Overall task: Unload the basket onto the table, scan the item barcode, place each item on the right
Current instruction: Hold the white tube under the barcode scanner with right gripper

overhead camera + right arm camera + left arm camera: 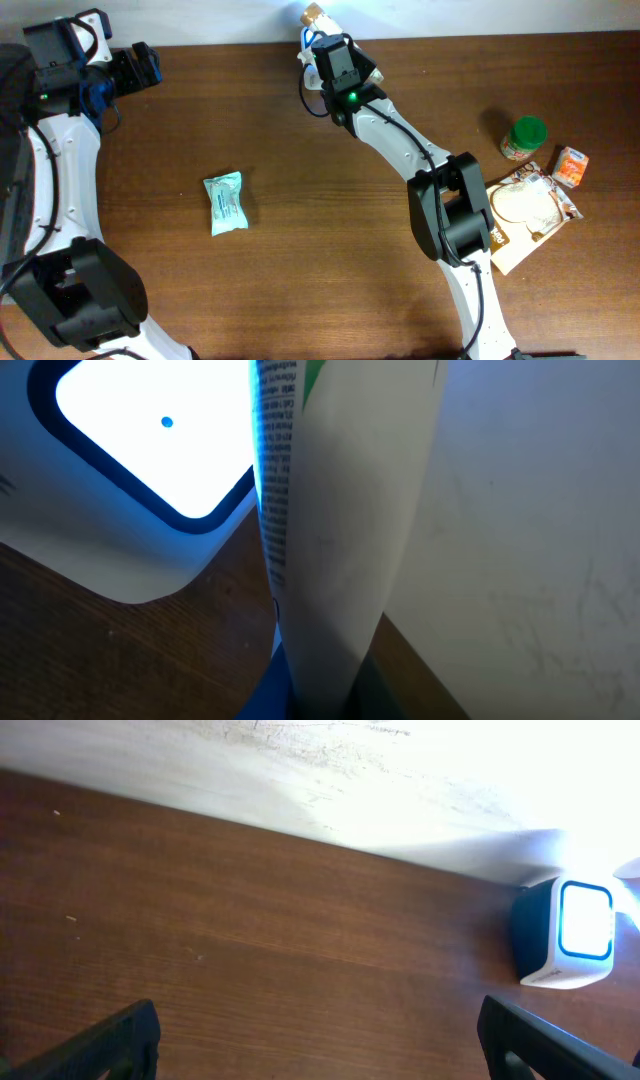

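Observation:
The white pack lifts back from the scanner (pixel 140 450) in my right gripper next, then comes down beside the flat bread pack and is released.
My right gripper (pixel 322 40) is at the table's back edge and is shut on the item (pixel 350 510), a flat white pack with small print and a green patch. In the right wrist view the pack stands upright and edge-on between the jaws. Its printed side faces the scanner (pixel 140 450), whose window glows white with a blue rim just to its left. No barcode can be made out. The scanner (pixel 568 934) also shows in the left wrist view as a small white box by the wall. My left gripper (pixel 320 1045) is open over bare wood at the far left (pixel 140 68).
A teal packet (pixel 225 202) lies left of the table's middle. On the right are a green-lidded jar (pixel 524 138), a small orange box (pixel 570 166) and a flat bread pack (pixel 530 205). The wall runs along the back edge.

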Controlling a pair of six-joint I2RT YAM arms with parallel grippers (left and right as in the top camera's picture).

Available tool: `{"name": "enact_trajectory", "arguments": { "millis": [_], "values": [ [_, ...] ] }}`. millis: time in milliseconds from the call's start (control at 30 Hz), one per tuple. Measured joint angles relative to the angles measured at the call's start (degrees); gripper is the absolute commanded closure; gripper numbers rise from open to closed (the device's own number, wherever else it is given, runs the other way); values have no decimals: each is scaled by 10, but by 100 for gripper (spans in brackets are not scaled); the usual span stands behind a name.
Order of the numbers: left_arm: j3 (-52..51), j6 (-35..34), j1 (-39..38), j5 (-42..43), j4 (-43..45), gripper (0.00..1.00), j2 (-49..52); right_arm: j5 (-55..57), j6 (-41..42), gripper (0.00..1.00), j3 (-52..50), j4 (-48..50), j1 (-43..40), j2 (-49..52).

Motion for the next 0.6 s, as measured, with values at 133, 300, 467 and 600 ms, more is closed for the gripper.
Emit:
{"name": "enact_trajectory", "arguments": {
  "millis": [133, 300, 467, 600],
  "values": [
    [0, 0, 0, 0, 0, 1, 0, 5, -2, 96, 0, 0, -1, 0],
    [0, 0, 0, 0, 0, 1, 0, 21, -2, 96, 0, 0, -2, 0],
    [0, 0, 0, 0, 0, 1, 0, 28, -2, 96, 0, 0, 0, 0],
    [0, 0, 0, 0, 0, 1, 0, 29, 16, 96, 0, -2, 9, 0]
  ]
}}
